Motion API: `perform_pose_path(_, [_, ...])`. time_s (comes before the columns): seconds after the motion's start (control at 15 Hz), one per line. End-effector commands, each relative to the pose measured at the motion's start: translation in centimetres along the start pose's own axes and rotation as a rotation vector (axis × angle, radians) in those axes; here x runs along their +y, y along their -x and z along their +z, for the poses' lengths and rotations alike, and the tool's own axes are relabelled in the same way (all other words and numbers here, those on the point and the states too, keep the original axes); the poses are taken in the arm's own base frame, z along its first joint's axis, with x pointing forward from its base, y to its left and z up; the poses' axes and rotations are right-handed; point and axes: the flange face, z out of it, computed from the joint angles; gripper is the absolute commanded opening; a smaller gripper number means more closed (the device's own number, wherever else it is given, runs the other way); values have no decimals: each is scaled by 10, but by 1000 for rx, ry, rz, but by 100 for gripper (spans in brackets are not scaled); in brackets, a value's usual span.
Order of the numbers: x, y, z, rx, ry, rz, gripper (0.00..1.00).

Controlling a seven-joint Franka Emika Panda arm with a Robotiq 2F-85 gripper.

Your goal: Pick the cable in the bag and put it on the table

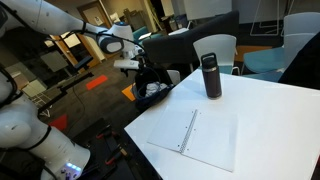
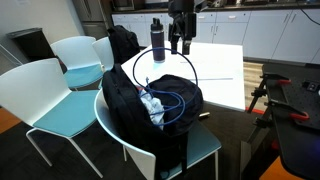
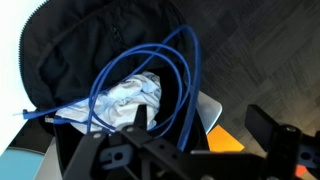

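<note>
My gripper should go down into the bag's opening, around the parts of the blue cable that run beside the white sheet below my open fingers, and close.
The black bag [image 2: 125,100] stands open on a white chair [image 2: 205,150] beside the white table [image 2: 220,75]. The blue cable [image 2: 175,100] sticks up out of it in loose loops, over a crumpled white sheet. In the wrist view the cable [image 3: 150,60] loops across the bag's [image 3: 80,30] opening, and some strands pass close by one finger. My gripper [image 3: 200,115] is open and empty, hovering above the bag's edge. In both exterior views the gripper [image 1: 135,62] [image 2: 180,40] hangs above the bag [image 1: 150,90], next to the table [image 1: 270,120].
A dark tumbler [image 1: 211,75] [image 2: 158,40] and a white spiral paper pad [image 1: 195,135] are on the table. Two white chairs with teal seats [image 2: 60,100] stand beside the bag's chair. A second dark bag [image 2: 123,42] sits behind. A red-and-black stand [image 2: 290,100] is to one side.
</note>
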Motion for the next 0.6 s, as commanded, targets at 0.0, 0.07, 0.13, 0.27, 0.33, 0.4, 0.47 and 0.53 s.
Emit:
perform_pose_path(0.0, [-5,-22,33,9,29,-63,100])
perform_pose_path(0.07, [-11,-30,50,15,41,-101,100])
perform_pose_path(0.13, [-16,-37,66,12,54,-134,100])
perform_pose_path(0.27, [-33,-51,108,2,64,-219,100])
perform_pose_path(0.33, [-41,-56,128,-13,67,-247,100])
perform_pose_path(0.4, [-47,-59,146,-24,71,-276,100])
perform_pose_path(0.47, [-52,-61,162,-43,82,-299,100])
perform_pose_path(0.53, [-56,-62,175,-56,87,-323,100])
